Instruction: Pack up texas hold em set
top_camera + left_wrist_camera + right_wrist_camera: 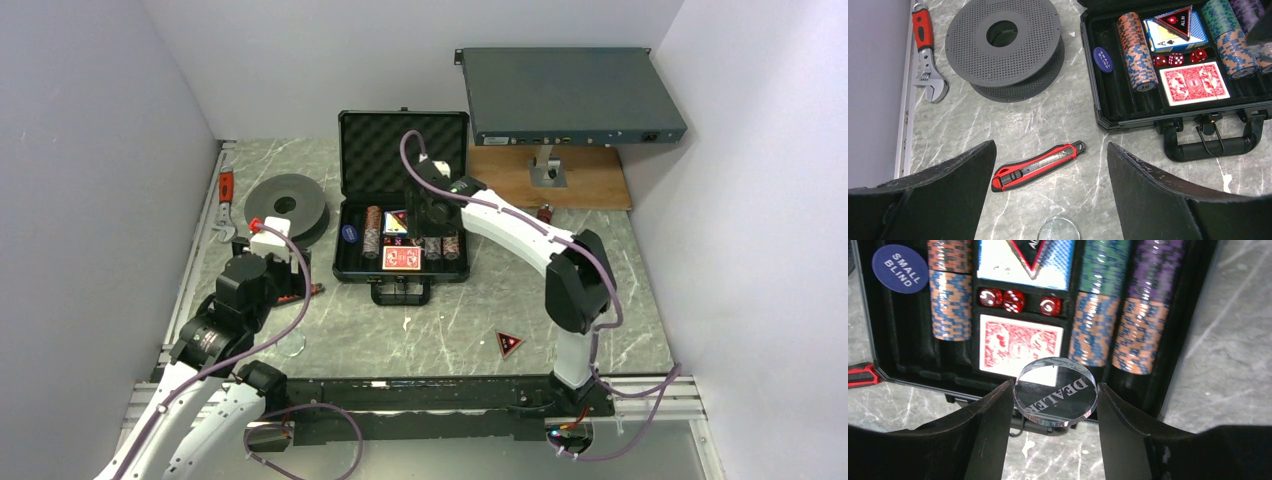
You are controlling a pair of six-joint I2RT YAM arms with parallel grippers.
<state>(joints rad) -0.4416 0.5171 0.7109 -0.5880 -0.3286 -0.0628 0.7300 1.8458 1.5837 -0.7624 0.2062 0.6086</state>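
My right gripper needs to lower the dealer button (1055,395) onto the red deck's bare top (1019,346) next, because that top is below it and to its left in the top view.
The black briefcase (340,262) lies open with its foam lid up and its handle (1215,145) toward me. Its tray holds striped chip stacks (1137,52), a red deck (1018,343), a blue deck under a triangular marker (1178,20), red dice (1175,59) and the blue small-blind button (900,268). My right gripper (1054,385) hovers over the case's tray, shut on a clear round dealer button (1055,395). Left of the case, my left gripper (1050,143) is open over a red box cutter. Another triangular marker (510,344) lies on the table.
A red box cutter (1038,165) and a clear disc (1058,229) lie under my left gripper. A dark grey spool (285,205) and a red-handled wrench (226,205) sit at the left. The grey rack box (565,95) stands on a wooden board (590,175) at the back right.
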